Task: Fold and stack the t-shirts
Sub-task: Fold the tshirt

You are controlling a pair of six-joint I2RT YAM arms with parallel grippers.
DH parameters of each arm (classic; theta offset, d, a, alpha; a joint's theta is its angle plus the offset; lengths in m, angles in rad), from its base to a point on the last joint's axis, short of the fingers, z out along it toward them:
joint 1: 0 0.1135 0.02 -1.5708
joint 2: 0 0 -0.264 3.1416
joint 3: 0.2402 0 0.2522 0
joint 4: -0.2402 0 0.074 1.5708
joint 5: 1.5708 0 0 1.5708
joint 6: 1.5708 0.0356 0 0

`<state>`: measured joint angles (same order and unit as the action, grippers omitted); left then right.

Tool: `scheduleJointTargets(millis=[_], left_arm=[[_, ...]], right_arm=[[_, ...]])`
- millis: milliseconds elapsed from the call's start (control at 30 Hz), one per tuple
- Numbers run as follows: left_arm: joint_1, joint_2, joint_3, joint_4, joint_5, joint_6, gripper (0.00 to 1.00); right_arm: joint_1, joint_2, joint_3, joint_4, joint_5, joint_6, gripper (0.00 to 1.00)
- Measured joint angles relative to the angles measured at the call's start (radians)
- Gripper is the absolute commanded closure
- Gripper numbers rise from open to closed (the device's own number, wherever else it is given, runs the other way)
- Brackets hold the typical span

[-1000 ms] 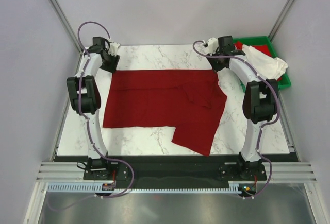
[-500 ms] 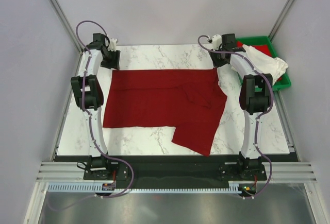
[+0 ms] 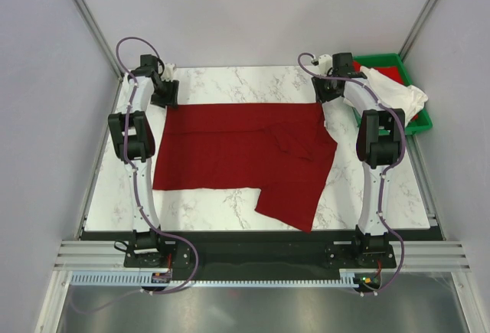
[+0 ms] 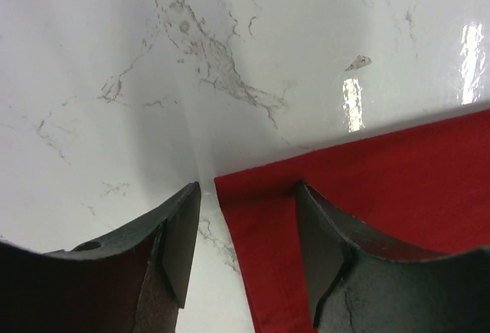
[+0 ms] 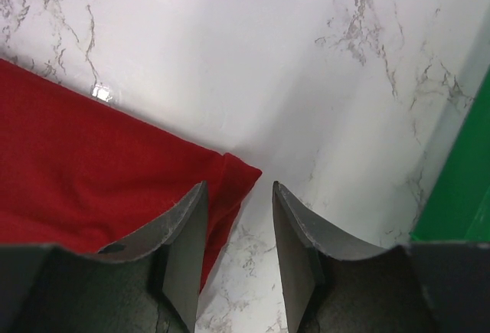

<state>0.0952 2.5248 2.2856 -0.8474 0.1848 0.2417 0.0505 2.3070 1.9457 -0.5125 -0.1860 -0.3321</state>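
I should next lower the open fingers of my right gripper around the t-shirt's far corner by the green bin and close them, because that corner is below, between them.
The dark red t-shirt [image 3: 237,153] lies spread flat on the marble table, a flap hanging toward the front right. My left gripper [image 3: 167,92] is open over its far left corner [image 4: 253,195], which lies between the jaws. My right gripper [image 3: 325,92] is open over its far right corner [image 5: 237,176], which lies between the jaws. The off-white t-shirt [image 3: 394,92] lies crumpled in the green bin at the back right.
The green plastic bin [image 3: 423,122] stands on the table's right rear corner; its edge shows in the right wrist view [image 5: 459,187]. Bare marble tabletop [image 3: 237,80] runs behind the shirt.
Both arms have reached further back and settled lower at the red shirt's two far corners. The shirt has not moved.
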Motion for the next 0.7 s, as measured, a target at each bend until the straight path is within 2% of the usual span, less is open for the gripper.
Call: scheduleJointTargets(millis=[167, 333, 533, 700], left_arm=[[0.000, 0.005, 0.015, -0.003, 0.000, -0.001, 0.50], [0.000, 0.019, 0.026, -0.002, 0.000, -0.001, 0.54], [0.000, 0.019, 0.029, -0.003, -0.003, -0.002, 0.63], [-0.002, 0.019, 0.029, -0.003, -0.004, -0.002, 0.77]], right_arm=[[0.000, 0.017, 0.000, 0.002, -0.001, 0.004, 0.52], [-0.004, 0.056, 0.000, 0.002, 0.000, 0.011, 0.51], [-0.021, 0.090, 0.045, 0.010, -0.017, 0.034, 0.50], [-0.039, 0.115, 0.069, 0.020, -0.074, 0.067, 0.50]])
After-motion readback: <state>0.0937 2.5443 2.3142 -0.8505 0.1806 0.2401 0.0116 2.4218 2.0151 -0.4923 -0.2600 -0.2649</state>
